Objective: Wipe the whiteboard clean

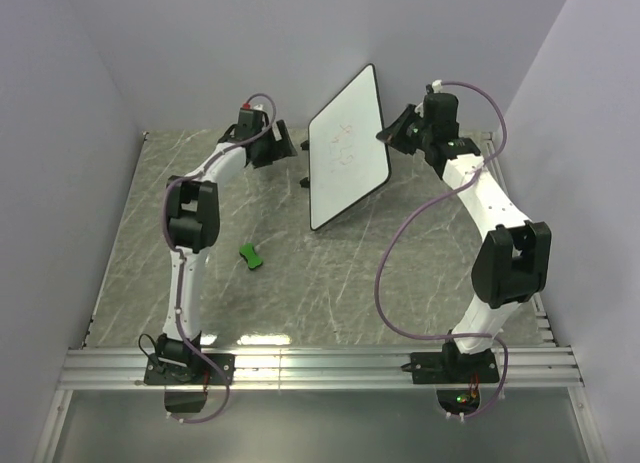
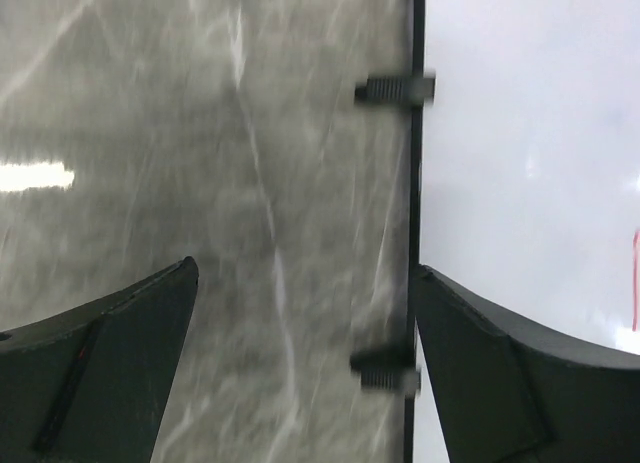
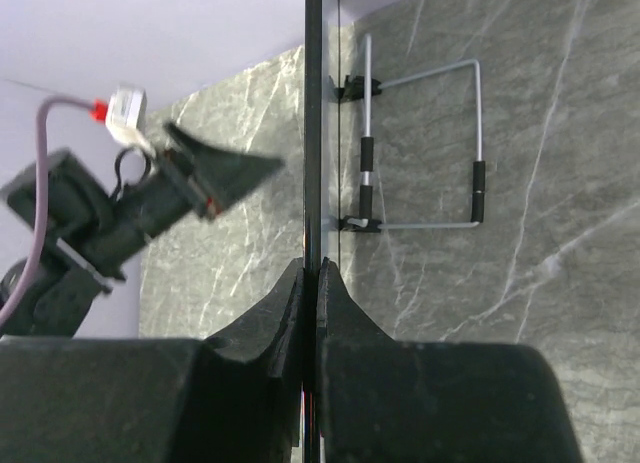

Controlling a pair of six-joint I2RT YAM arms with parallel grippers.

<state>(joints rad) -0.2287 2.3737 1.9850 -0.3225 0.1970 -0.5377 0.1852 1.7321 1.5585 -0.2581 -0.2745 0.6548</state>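
The whiteboard [image 1: 348, 153] stands far out by the back wall, so my right gripper should keep hold of the whiteboard's rim and pull it back toward the clear tabletop [image 1: 366, 251] in front of the board.
The whiteboard [image 1: 348, 153] stands up on edge, tilted, at the back middle of the table, with faint red scribbles on its face. My right gripper [image 1: 386, 135] is shut on its right rim. In the right wrist view the board's rim [image 3: 313, 113] runs edge-on between the closed jaws of that gripper [image 3: 311, 268]. My left gripper [image 1: 288, 143] hangs open just left of the board. In the left wrist view its wide-apart jaws [image 2: 305, 268] hold nothing, and the board's white face [image 2: 520, 133] with a red mark [image 2: 634, 278] lies to the right.
A small green eraser block [image 1: 251, 256] lies on the marble table [image 1: 200, 293] near the left arm. A wire stand [image 3: 478, 148] folds out from the board's back. Small black feet [image 2: 395, 88] stick out from its rim. Grey walls close in on three sides.
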